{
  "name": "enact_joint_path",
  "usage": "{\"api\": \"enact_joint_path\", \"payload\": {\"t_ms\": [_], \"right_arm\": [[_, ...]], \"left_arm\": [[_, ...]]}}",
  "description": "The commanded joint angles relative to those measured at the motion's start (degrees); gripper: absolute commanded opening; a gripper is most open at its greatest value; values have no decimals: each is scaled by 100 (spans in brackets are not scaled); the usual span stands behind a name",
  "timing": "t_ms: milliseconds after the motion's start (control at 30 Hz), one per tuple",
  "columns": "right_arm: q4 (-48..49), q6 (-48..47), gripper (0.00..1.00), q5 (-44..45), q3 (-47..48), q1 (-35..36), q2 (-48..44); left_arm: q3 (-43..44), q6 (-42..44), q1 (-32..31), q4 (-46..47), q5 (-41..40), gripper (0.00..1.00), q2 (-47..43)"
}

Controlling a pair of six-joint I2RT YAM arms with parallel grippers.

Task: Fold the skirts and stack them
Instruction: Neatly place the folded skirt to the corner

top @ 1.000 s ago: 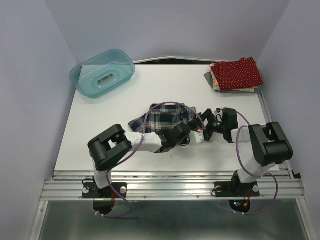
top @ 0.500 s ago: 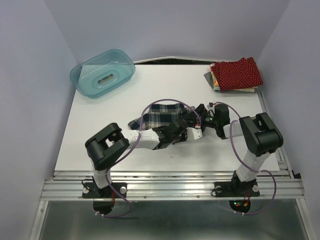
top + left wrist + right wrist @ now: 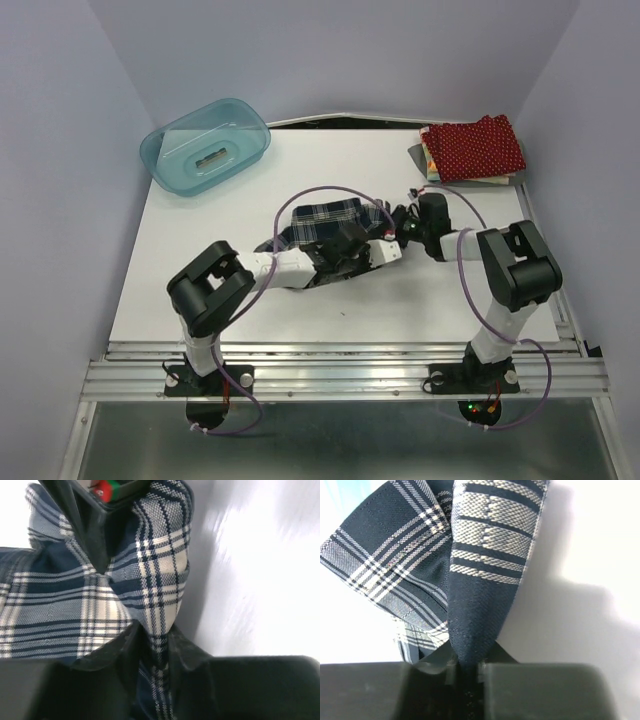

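Note:
I will lift my right gripper outward, then lower it to release the plaid skirt on top of the dark red dotted skirt (image 3: 473,148), as that pile lies outward of my gripper.
The plaid skirt (image 3: 318,222) lies bunched mid-table, partly lifted at its right end. My left gripper (image 3: 155,641) is shut on a fold of the plaid skirt (image 3: 100,610), the cloth running down between its fingers. My right gripper (image 3: 467,661) is shut on a dark hem corner of the same skirt (image 3: 485,580). From above, the left gripper (image 3: 378,244) and right gripper (image 3: 398,226) meet close together at the skirt's right edge. The dark red dotted skirt (image 3: 473,148) lies folded at the back right, on top of a floral skirt (image 3: 428,166) whose edge peeks out.
A translucent teal bin (image 3: 205,146) stands at the back left. White table (image 3: 194,241) stretches to the left of the arms and in front of them. The right arm's finger (image 3: 85,525) shows dark at the top of the left wrist view.
Both grippers have moved away from the near edge and to the left. The right gripper, open before, has shut on the skirt's hem. The skirt is more bunched.

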Motion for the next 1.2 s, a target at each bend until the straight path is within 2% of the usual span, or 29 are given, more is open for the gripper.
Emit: {"api": "enact_joint_path", "payload": {"t_ms": [0, 33, 67, 133, 233, 333, 367, 600, 800, 1167], "right_arm": [[-460, -981, 2, 257, 812, 29, -146], [-644, -1148, 1, 283, 971, -24, -173], [-924, -1611, 1, 249, 1129, -24, -225], [-1512, -2071, 1, 292, 1674, -24, -269], [-2303, -3055, 1, 424, 2428, -24, -270], [-2684, -3925, 1, 661, 2940, -77, -164], [-2972, -4110, 1, 784, 3246, -146, -121], [-3546, -5463, 1, 961, 4565, -578, 459], [-4073, -6317, 1, 978, 5541, -964, 846], [-4451, -6458, 1, 1022, 7018, -1483, 1409]], "left_arm": [[188, -329, 18, -141, 234, 52, -464], [171, -399, 27, -203, 251, 58, -761], [153, -435, 36, -421, 269, 74, -921], [179, -566, 105, -886, 426, 79, -1437], [284, -803, 298, -1606, 707, 79, -1922], [294, -909, 518, -1873, 937, 81, -2292], [293, -936, 623, -1986, 963, 99, -2363], [74, -1234, 1081, -1996, 1025, 99, -2706], [-137, -1349, 1204, -1996, 1068, 99, -2838], [-216, -1305, 1231, -1970, 1069, 99, -2873]]}}
